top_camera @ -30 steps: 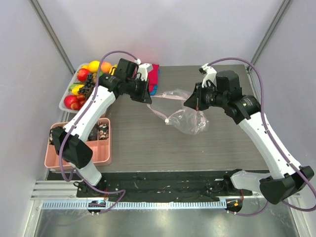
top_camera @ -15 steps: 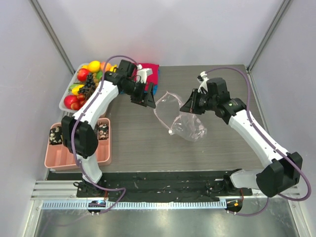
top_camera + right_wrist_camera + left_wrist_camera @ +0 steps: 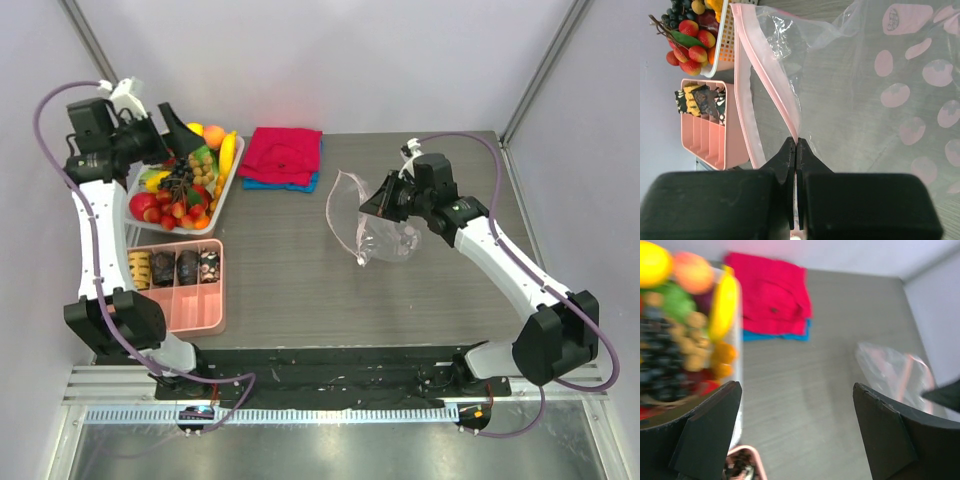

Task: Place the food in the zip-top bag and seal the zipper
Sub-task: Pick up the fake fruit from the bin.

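My left gripper lowers into the white basket next, onto the brown stem of the red fruits, since the stem sticks out past their round sides.
The food [image 3: 183, 180] is a heap of small glossy fruits in a white basket at the back left; it shows blurred in the left wrist view [image 3: 685, 305]. My left gripper [image 3: 178, 130] hovers over that basket, open [image 3: 796, 387], with nothing between its fingers. The zip-top bag [image 3: 385, 232] lies right of centre, clear with pink dots [image 3: 900, 90], its mouth gaping toward the left. My right gripper [image 3: 368, 207] is shut [image 3: 796, 141] on the pink zipper [image 3: 767, 65] strip at the mouth's near edge. The zipper [image 3: 333, 215] curves in an open loop.
A red folded cloth [image 3: 285, 152] on a blue one lies at the back centre. A pink compartment tray [image 3: 175, 290] with small dark items stands at the front left, below the white basket [image 3: 232, 170]. Walls close in on both sides.
My left gripper let go of the bag's mouth, opened wide and swung far left to above the fruit basket. The right gripper kept its hold while the bag shifted a little right.
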Robot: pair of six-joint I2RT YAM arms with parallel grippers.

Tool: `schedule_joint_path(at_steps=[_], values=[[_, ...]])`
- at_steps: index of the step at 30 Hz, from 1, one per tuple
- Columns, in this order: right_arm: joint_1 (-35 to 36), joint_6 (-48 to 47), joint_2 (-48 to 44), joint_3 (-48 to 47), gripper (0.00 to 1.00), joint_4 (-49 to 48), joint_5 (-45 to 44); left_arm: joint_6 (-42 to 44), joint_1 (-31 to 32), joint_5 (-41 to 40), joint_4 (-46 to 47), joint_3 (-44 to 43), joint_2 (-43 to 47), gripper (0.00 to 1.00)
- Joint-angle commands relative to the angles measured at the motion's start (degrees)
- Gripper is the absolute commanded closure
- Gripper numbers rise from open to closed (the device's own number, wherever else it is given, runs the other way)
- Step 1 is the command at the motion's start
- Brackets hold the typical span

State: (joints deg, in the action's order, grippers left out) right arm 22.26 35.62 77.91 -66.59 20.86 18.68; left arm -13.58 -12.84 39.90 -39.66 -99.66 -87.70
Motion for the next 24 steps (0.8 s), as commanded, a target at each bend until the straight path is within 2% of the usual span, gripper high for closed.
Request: schedule_joint_path(at_steps=[1,2,6,13,16,21,24], values=[[-0.29,0.95,0.31,-0.30,0.99,-4.52,-1.54,3.55,-2.89,-7.19,-0.40,-4.75,-2.99,0.06],[-0.29,0.95,0.40,-0.30,0.99,-4.51,-1.45,5.13,-2.98,-8.60,-1.90,-5.98,-4.31,0.11],[-0.29,1.21,0.75,-0.03,0.99,-4.69,-1.27,11.29,-2.80,-12.65,-7.44,-5.48,-5.38,0.16],[-0.20,1.74,1.46,-0.21,0.99,-4.95,-0.13,29.81,-2.80,-10.82,-8.77,0.07,-5.46,0.20],[-0.29,1.82,1.72,-0.03,0.99,-4.87,0.04,33.35,-2.80,-10.63,-9.29,-1.06,-7.65,0.24],[-0.29,2.09,2.16,0.32,0.99,-5.30,0.22,38.27,-2.72,-10.37,-10.17,-2.03,-10.82,0.36],[-0.29,2.35,2.68,0.23,0.99,-5.31,0.66,41.44,-1.58,-11.16,-9.47,-1.07,-11.44,0.37]])
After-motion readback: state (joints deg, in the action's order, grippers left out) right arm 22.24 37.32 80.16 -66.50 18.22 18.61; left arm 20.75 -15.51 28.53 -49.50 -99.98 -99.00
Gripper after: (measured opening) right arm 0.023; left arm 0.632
